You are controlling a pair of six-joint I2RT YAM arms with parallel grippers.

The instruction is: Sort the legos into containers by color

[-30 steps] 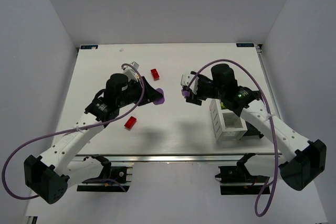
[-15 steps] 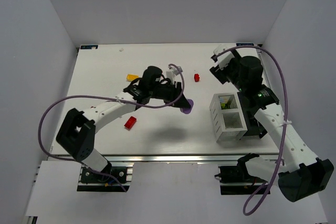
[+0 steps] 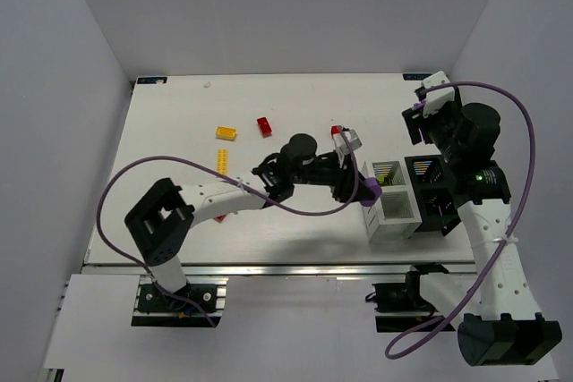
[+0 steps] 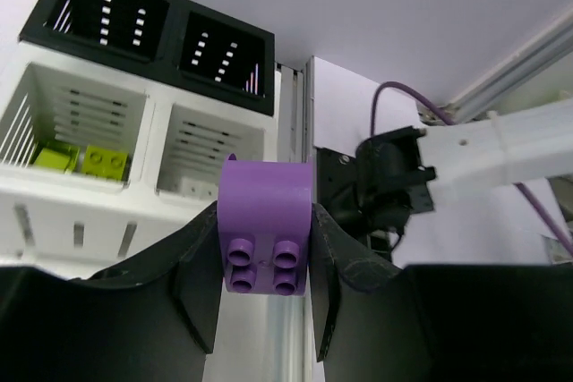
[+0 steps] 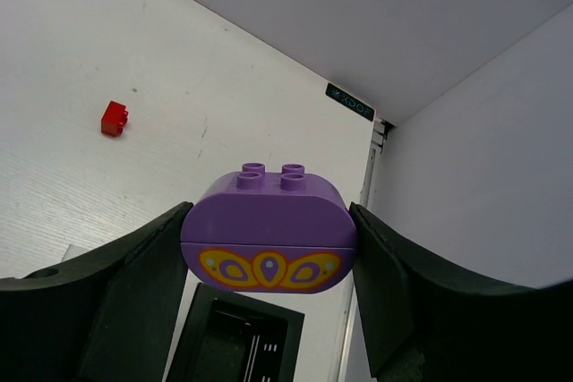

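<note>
The near white section of the containers below is empty. The brick in my left gripper should go right in the top view, then down to that section, and be released there next.
My left gripper [image 4: 266,252] is shut on a purple studded brick [image 4: 266,212], held at the near-left white wall of the containers [image 3: 391,224]; from above the gripper [image 3: 358,187] shows the purple brick [image 3: 372,189] at its tip. The far white compartment [image 4: 67,118] holds lime green bricks [image 4: 85,159]. My right gripper [image 5: 269,239] is shut on a rounded purple piece [image 5: 269,221] with a yellow pattern, behind the far black compartment [image 5: 235,344]. From above, the right gripper [image 3: 417,121] is just behind the containers.
On the table to the left lie two yellow bricks [image 3: 226,132] [image 3: 220,160] and two red bricks [image 3: 264,125] [image 3: 337,131]. One red brick [image 5: 114,118] shows in the right wrist view. The left arm stretches across the table's middle. Walls close in on both sides.
The left arm has swung right with its purple brick, from mid-table to the containers. The right arm has drawn back toward the far right, behind the containers.
</note>
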